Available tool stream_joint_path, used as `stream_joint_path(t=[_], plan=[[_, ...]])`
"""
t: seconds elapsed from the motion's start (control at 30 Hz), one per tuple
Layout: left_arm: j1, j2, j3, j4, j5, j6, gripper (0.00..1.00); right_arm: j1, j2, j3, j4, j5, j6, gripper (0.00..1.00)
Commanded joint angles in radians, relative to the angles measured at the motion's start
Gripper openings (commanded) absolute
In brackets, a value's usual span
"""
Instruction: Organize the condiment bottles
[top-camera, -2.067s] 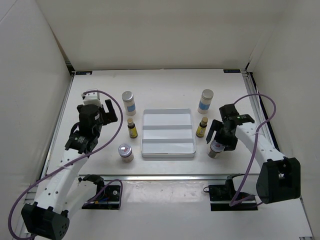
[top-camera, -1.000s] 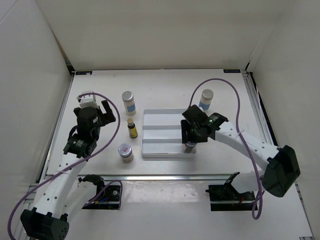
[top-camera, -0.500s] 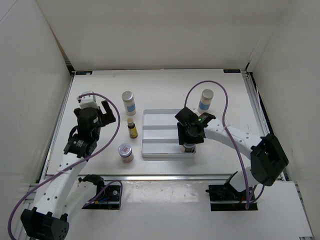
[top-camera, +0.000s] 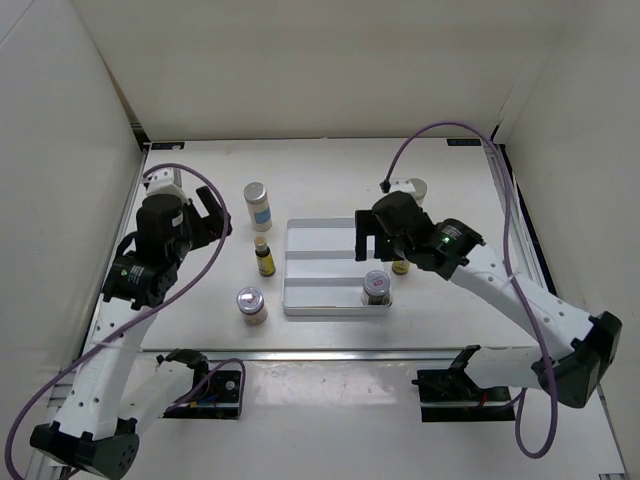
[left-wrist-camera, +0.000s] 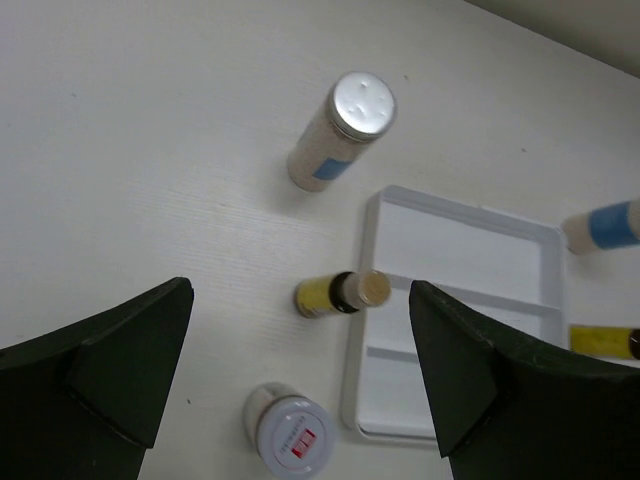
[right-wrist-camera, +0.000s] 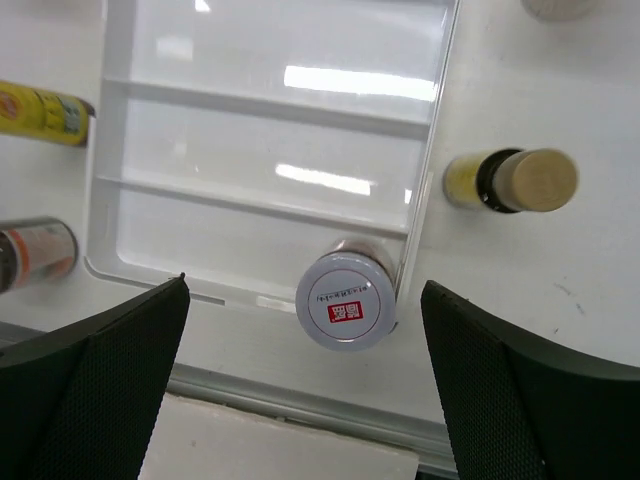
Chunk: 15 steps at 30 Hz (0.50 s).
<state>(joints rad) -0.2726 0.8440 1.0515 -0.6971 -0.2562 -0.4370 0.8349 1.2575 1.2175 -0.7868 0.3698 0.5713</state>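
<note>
The second jar is standing outside the tray (top-camera: 320, 262). My left gripper will move down, back and to the right in the top view around the second jar's lid (top-camera: 250, 298).
A squat jar (top-camera: 376, 285) with a silver lid stands in the near right corner of the white tray (top-camera: 320, 262); it also shows in the right wrist view (right-wrist-camera: 348, 297). My right gripper (top-camera: 374, 234) is open and empty, above and behind that jar. The second jar (top-camera: 251, 304), a yellow-labelled bottle (top-camera: 264, 257) and a white bottle (top-camera: 258, 205) stand left of the tray. Another yellow bottle (top-camera: 400, 266) and white bottle (top-camera: 414, 189) stand right of it, partly hidden by the right arm. My left gripper (top-camera: 212, 216) is open and empty, raised left of the bottles.
The tray (right-wrist-camera: 270, 150) has three ridged compartments; the two far ones hold nothing. The table's near edge rail (top-camera: 320, 352) runs close to the tray. White walls enclose the table on three sides.
My right gripper carried the jar from the table right of the tray into the tray's near right corner, let go and pulled back. My left arm drew slightly back.
</note>
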Motion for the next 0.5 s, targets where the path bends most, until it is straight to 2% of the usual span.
stream_joint_path(t=[0.0,0.13,0.2,0.4,0.47], plan=[[-0.004,0.041,0.084,-0.286,0.184,-0.112,1.0,0.003,-0.035,0.051,-0.008,0.06,-0.066,1.0],[-0.039,0.03,0.041,-0.344,0.351,-0.169,1.0,0.003,-0.044,0.037,-0.008,0.081,-0.077,1.0],[-0.06,0.02,0.007,-0.354,0.376,-0.207,1.0,0.003,-0.053,0.025,-0.008,0.081,-0.068,1.0],[-0.138,0.056,-0.053,-0.421,0.376,-0.282,1.0,0.003,-0.064,-0.006,-0.008,0.06,-0.03,1.0],[-0.161,0.084,-0.062,-0.453,0.299,-0.295,1.0,0.003,-0.064,-0.015,-0.008,0.06,-0.03,1.0]])
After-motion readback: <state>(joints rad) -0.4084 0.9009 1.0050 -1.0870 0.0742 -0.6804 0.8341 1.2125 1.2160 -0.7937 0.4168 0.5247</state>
